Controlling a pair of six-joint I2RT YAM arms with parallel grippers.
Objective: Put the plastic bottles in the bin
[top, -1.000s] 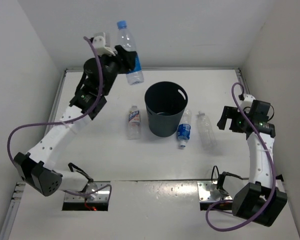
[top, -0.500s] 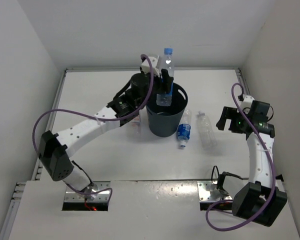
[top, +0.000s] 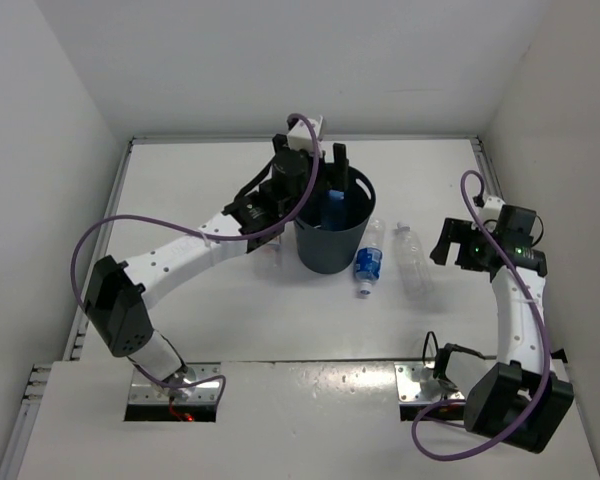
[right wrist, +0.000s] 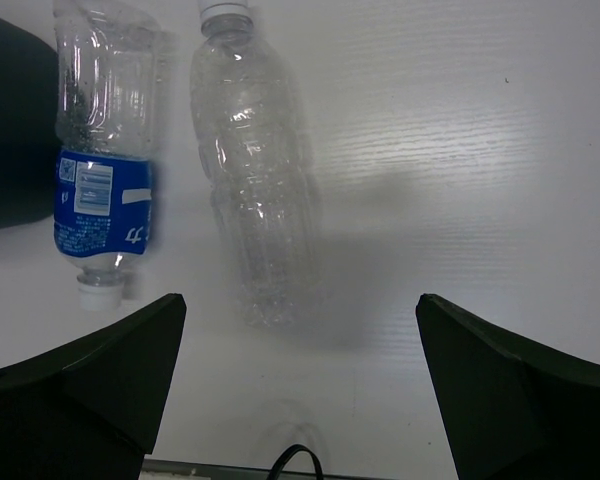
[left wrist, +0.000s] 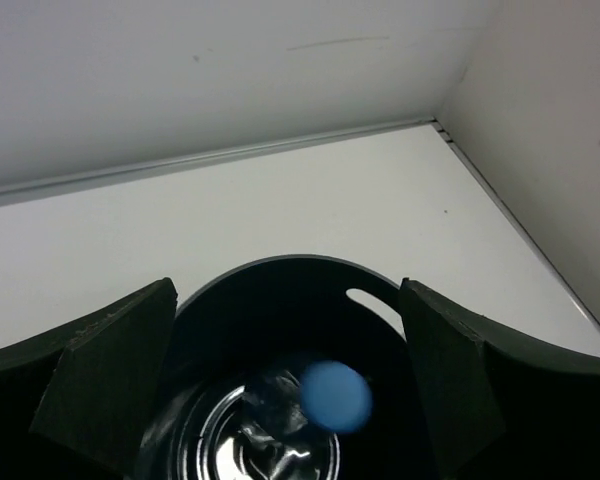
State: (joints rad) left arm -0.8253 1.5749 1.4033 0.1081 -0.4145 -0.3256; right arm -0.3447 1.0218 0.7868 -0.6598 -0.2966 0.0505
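The right gripper will next go left in the top view and down, with its fingers on both sides of the unlabelled bottle's middle (top: pixel 412 260) (right wrist: pixel 255 178), because the bottle lies that way.
The dark bin (top: pixel 330 250) stands mid-table. My left gripper (top: pixel 310 160) hangs open just above its rim, and nothing is between the fingers. In the left wrist view the gripper (left wrist: pixel 288 290) looks at a slant over the bin (left wrist: pixel 280 264) towards the back wall, and a clear bottle with a blurred blue cap (left wrist: pixel 335 397) lies free in the bin; its blue shows inside the bin (top: pixel 332 205) from above. Right of the bin lie a blue-labelled bottle (top: pixel 368 258) (right wrist: pixel 105 150) and an unlabelled bottle (top: pixel 410 258) (right wrist: pixel 255 190). My right gripper (top: pixel 450 243) (right wrist: pixel 300 310) is open, hovering just short of the unlabelled bottle's base.
White walls close the table at the back, left and right. The bin's dark side (right wrist: pixel 10 130) shows at the left edge of the right wrist view. A purple cable loops along each arm.
The left arm swung right from the back-left corner, carrying a bottle to above the bin. Its jaws then opened and the bottle dropped in. The right arm barely moved.
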